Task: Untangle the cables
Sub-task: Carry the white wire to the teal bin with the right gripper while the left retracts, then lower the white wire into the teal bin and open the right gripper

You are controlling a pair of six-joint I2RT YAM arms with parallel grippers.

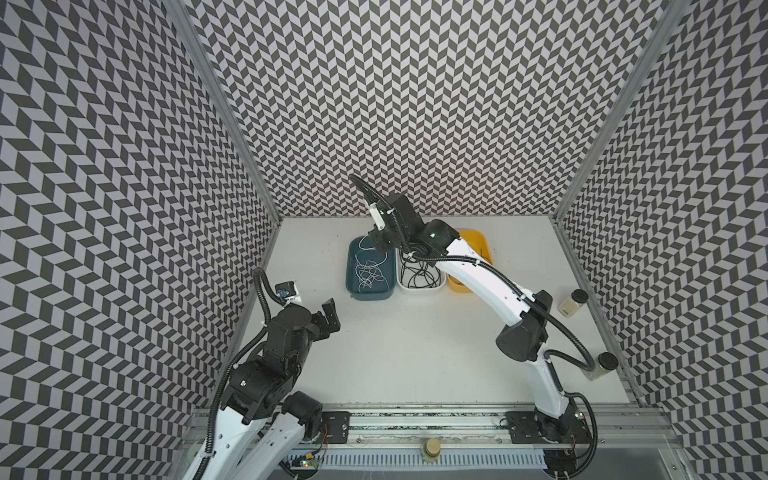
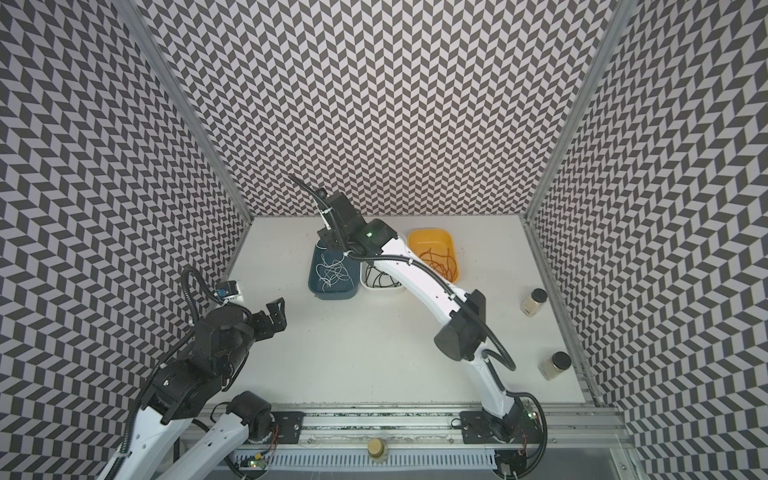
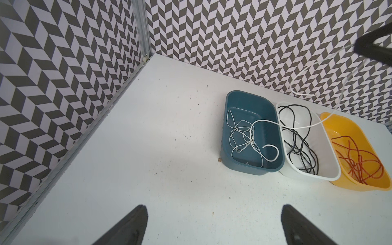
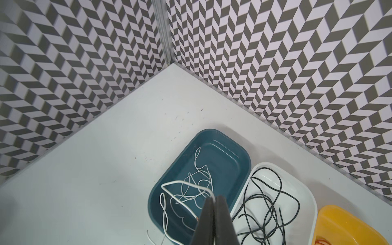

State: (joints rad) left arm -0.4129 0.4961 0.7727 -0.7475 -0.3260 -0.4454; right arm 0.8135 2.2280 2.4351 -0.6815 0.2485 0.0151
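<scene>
The white cable goes down with my right gripper toward the blue tray (image 1: 350, 266) (image 4: 199, 184) below it next for release inside, where the rest of this tangle lies.
Three trays stand in a row at the back of the table. The blue tray (image 1: 350, 266) (image 3: 229, 101) holds tangled white cables (image 1: 370, 272) (image 3: 244, 135). Black cables (image 3: 301, 140) (image 4: 265, 203) lie in the white tray (image 3: 307, 176), and red-orange cables (image 2: 440, 259) (image 3: 360, 161) lie in the yellow tray (image 2: 432, 235). My right gripper (image 4: 214, 198) (image 1: 380, 243) hangs above the blue tray, shut on a white cable (image 4: 180, 182). That cable runs from the blue tray over the white tray's rim. My left gripper (image 3: 214, 210) (image 1: 332, 318) is open and empty, high above the table's left.
Two lidded jars (image 1: 572, 302) (image 1: 600, 365) stand near the right wall, and another jar (image 1: 431, 449) sits on the front rail. Chevron-patterned walls close in the table on three sides. My right arm (image 1: 482, 286) arches over the white and yellow trays.
</scene>
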